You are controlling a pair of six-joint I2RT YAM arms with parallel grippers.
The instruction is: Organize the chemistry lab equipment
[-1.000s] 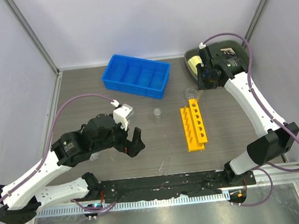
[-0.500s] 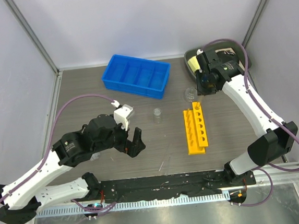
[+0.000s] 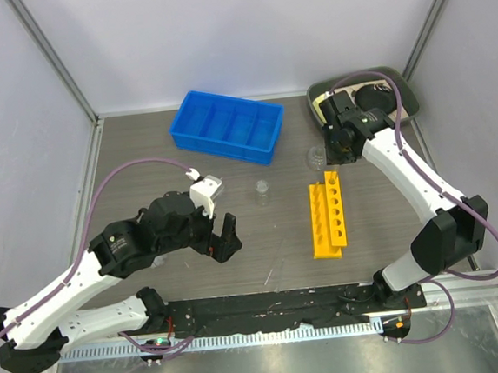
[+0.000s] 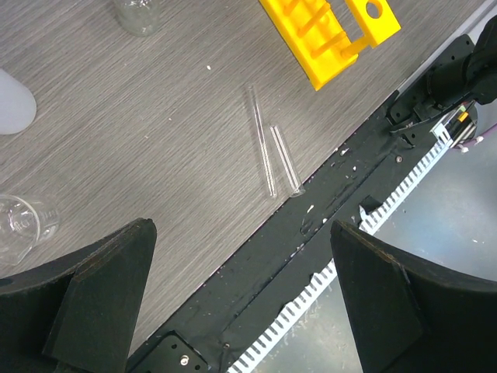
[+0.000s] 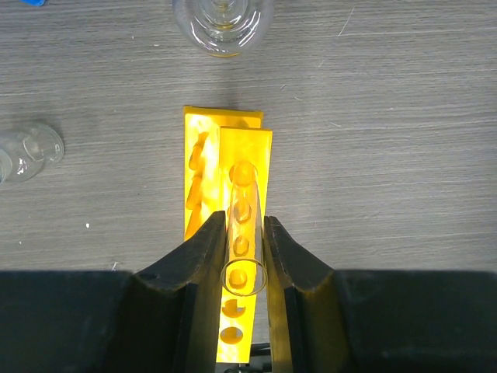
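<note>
My right gripper will go down toward the rack and let go of the tube there, because the clear glass tube's lower end lines up with the rack's far hole [image 3: 331, 177] [image 5: 243, 172].
My right gripper [image 3: 336, 146] [image 5: 245, 252] is shut on a clear glass tube [image 5: 244, 194], held upright over the far end of the yellow holed rack [image 3: 327, 216] [image 5: 203, 167]. A clear flask [image 3: 317, 155] [image 5: 224, 23] stands just beyond the rack. A small beaker [image 3: 262, 191] [image 5: 31, 151] stands left of it. My left gripper [image 3: 221, 238] [image 4: 241, 256] is open and empty above the table's front edge. Two clear pipettes [image 4: 272, 151] [image 3: 269, 277] lie ahead of it. Another beaker [image 4: 23, 225] and a white bottle [image 4: 12, 105] sit at the left of the left wrist view.
A blue divided bin [image 3: 226, 126] sits at the back centre. The dark green tray [image 3: 408, 94] with a yellow roll sits at the back right corner. A black rail [image 3: 268, 307] runs along the front edge.
My right gripper has moved mostly down, staying near the rack's far end, carrying the tube. The rack has turned slightly. The left arm has not moved.
</note>
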